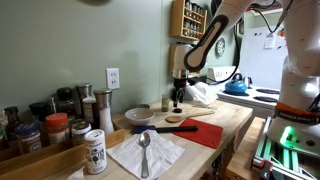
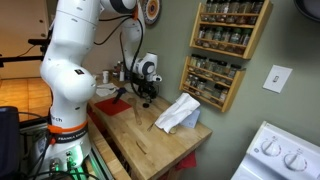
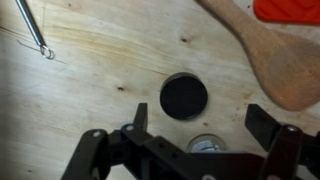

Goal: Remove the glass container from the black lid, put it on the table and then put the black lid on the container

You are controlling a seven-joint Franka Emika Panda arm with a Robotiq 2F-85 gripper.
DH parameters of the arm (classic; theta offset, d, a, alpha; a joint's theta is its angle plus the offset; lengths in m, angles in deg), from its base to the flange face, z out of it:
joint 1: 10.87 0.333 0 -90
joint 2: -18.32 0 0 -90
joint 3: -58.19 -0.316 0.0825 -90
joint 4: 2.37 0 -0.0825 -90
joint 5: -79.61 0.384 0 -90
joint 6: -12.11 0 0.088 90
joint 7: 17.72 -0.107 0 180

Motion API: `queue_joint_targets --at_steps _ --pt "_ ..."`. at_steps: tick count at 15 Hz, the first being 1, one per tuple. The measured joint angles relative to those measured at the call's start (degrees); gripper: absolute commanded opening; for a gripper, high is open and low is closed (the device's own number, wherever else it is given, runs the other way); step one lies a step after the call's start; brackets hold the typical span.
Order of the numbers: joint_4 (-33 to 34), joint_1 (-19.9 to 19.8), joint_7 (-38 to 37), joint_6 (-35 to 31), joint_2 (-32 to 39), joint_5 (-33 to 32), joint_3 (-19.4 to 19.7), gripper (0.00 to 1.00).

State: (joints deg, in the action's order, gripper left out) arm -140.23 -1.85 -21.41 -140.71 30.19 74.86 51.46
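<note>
My gripper moves down toward the black lid (image 1: 177, 110) (image 3: 184, 96) next, just short of the glass container, with fingers on either side of the lid's rim.
In the wrist view the black lid (image 3: 184, 96) lies flat on the wooden table (image 3: 90, 90). The glass container (image 3: 207, 145) is seen from above just below the lid, partly hidden by the gripper body. My gripper (image 3: 200, 114) is open, with its fingers spread wide on either side of the container and touching neither it nor the lid. In both exterior views the gripper (image 1: 178, 100) (image 2: 143, 97) points down close above the table, and the lid is visible beneath it.
A wooden spoon (image 3: 270, 55) and a red mat (image 3: 290, 10) lie close by, and a metal utensil (image 3: 30, 28) to the other side. A napkin with a spoon (image 1: 145, 150), a white-labelled tin (image 1: 95, 150), shakers (image 1: 103, 105), a bowl (image 1: 138, 115) and a white cloth (image 2: 178, 112) are on the counter.
</note>
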Motion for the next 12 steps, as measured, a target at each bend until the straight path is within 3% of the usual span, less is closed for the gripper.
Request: queue_joint_targets --at_steps 12 --pt "0.4 0.0 0.2 -3.6 4.2 -0.1 0.7 0.97"
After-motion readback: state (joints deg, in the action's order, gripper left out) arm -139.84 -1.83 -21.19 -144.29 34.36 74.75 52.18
